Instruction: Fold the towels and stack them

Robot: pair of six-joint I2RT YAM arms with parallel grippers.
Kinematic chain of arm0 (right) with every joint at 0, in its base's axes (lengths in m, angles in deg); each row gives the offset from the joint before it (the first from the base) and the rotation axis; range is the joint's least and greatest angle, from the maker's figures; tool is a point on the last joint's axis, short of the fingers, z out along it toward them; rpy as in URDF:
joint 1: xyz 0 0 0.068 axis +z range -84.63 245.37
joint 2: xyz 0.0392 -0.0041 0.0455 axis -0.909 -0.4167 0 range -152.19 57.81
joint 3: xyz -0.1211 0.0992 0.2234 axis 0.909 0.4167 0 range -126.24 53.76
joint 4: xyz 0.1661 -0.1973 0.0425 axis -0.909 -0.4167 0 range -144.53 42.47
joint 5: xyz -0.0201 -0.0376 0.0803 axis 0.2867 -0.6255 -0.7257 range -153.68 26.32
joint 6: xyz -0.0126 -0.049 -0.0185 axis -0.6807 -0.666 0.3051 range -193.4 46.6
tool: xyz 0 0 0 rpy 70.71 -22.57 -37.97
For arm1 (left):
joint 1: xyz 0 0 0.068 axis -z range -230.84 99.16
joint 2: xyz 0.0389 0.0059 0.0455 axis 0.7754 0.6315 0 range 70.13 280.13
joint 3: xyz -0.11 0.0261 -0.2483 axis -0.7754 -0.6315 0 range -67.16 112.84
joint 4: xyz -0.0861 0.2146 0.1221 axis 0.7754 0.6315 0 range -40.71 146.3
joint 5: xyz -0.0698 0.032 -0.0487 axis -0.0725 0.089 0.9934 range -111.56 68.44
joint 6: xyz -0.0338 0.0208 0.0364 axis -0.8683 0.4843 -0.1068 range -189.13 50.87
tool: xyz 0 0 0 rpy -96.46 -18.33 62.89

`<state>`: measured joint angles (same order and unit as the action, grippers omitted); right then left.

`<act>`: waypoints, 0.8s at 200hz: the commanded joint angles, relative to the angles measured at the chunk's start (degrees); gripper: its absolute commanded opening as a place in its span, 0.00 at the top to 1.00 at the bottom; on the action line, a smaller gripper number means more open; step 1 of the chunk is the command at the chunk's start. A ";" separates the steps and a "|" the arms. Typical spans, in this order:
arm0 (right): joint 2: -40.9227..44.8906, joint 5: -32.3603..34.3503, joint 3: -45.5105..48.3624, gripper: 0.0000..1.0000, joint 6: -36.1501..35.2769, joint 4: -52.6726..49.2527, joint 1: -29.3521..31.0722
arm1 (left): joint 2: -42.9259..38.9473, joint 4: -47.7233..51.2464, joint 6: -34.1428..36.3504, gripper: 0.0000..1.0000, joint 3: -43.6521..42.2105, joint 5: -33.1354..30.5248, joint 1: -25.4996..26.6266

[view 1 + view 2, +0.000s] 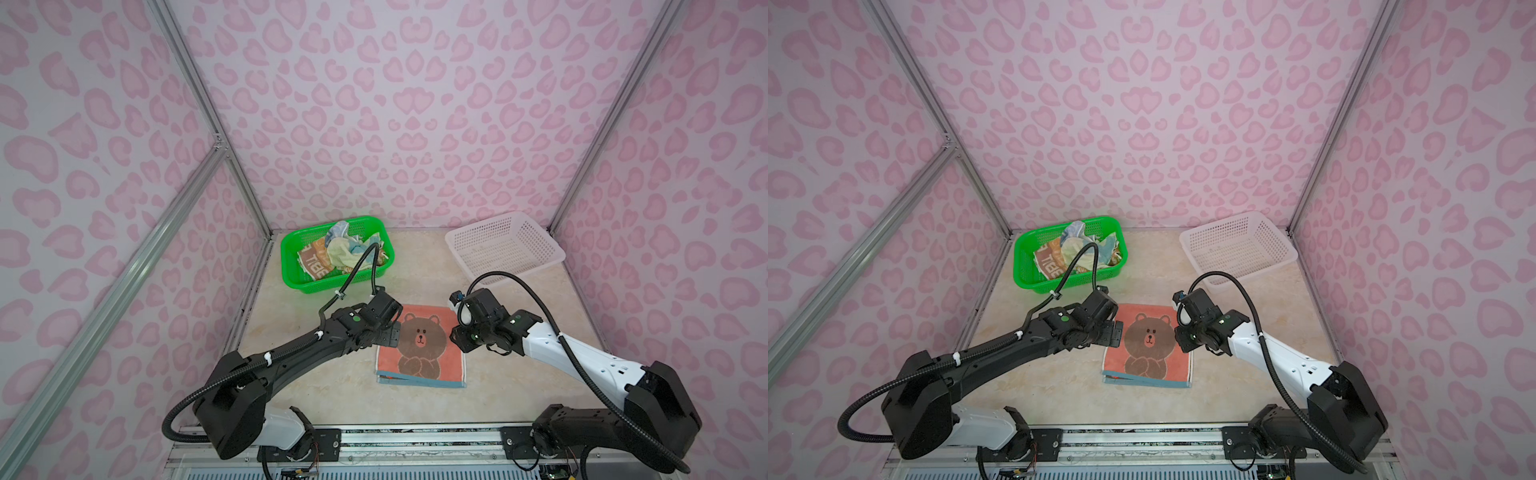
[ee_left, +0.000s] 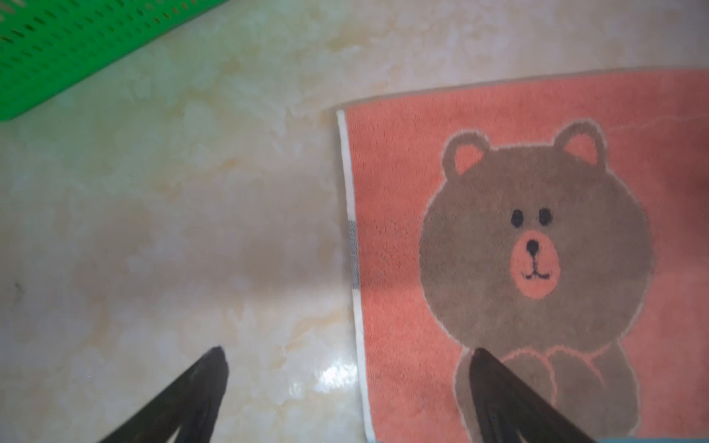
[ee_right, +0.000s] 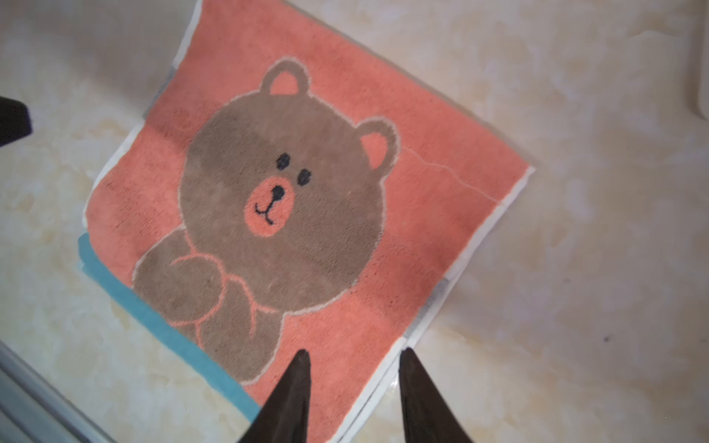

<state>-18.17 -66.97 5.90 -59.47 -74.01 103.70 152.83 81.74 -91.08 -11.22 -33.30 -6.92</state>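
The towel's far corner by the green basket lies outward and below, so the robot's left gripper should next reach outward and then lower its open fingers onto that corner.
A coral towel with a brown bear [image 1: 422,345] [image 1: 1148,345] lies folded flat at the table's middle, with a blue strip [image 3: 115,291] showing under its near edge. My left gripper [image 2: 347,356] [image 1: 392,336] hovers over the towel's left edge, open wide, one fingertip over the table and one over the bear. My right gripper [image 3: 353,356] [image 1: 456,338] is over the towel's right edge, open, holding nothing. More towels [image 1: 332,253] [image 1: 1067,253], one striped with white letters, lie crumpled in the green basket.
The green basket [image 1: 287,262] [image 2: 57,50] stands at the back left, just beyond my left arm. A white perforated basket [image 1: 515,232] [image 1: 1246,232] sits at the back right, nothing showing in it. Pink patterned walls close in three sides of the marbled table [image 1: 519,374].
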 commanded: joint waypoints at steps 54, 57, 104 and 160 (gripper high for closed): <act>-14.90 2.68 -5.73 0.60 2.82 11.26 -8.62 | 19.16 -5.72 6.69 0.05 14.35 6.25 -10.26; -15.50 2.59 -5.85 0.60 2.83 11.58 -8.88 | 19.83 -5.73 6.81 0.05 14.82 6.36 -10.52; -23.72 1.80 -9.71 0.60 3.55 13.24 -11.57 | 25.59 -7.09 7.10 0.09 20.01 6.47 -11.75; -28.77 2.06 -11.84 0.61 3.68 13.12 -11.78 | 30.00 -8.20 6.05 0.18 21.57 6.60 -11.70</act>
<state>-45.69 -65.13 -5.73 -56.10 -61.18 91.96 181.31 74.70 -84.51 9.46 -26.59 -18.57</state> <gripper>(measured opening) 0.388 0.834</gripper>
